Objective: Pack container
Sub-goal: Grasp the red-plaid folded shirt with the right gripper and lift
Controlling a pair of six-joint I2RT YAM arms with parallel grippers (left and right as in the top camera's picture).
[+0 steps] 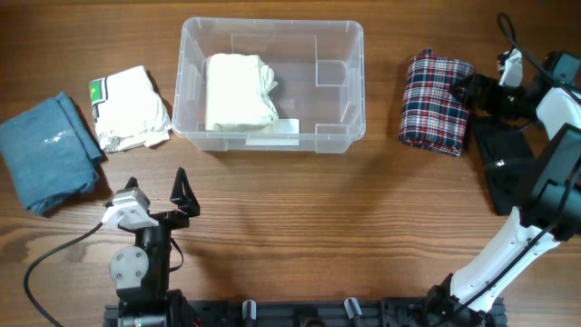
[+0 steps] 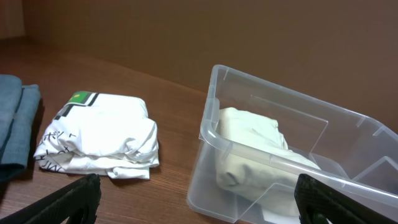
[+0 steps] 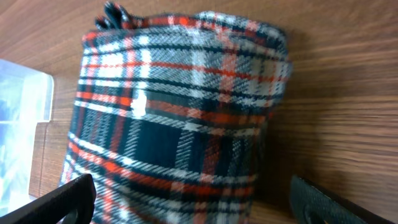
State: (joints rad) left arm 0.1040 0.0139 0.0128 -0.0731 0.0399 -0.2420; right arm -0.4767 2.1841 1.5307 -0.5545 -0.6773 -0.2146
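My right gripper should slide toward the container point(image 1: 352, 86), because the edge of the plaid garment that faces away from it is between my open fingers.
The clear container point(image 1: 352, 86) stands at the table's middle back, a white label point(image 1: 274, 137) on its front wall. A folded cream garment point(image 1: 238, 91) lies in its left half. It also shows in the left wrist view point(image 2: 214, 140), with the cream garment point(image 2: 249, 146) inside. A folded plaid garment point(image 1: 436, 102) lies to the right of the container. My right gripper point(image 1: 465, 89) is open at the plaid garment's right edge, its fingers point(image 3: 199, 202) on either side of the plaid garment point(image 3: 180, 106). My left gripper point(image 1: 159, 189) is open and empty in front of the container point(image 2: 199, 202).
A folded white printed shirt point(image 1: 130, 107) lies left of the container, also in the left wrist view point(image 2: 99, 140). A folded blue garment point(image 1: 47, 150) lies at the far left point(image 2: 12, 124). The container's corner point(image 3: 22, 124) shows in the right wrist view.
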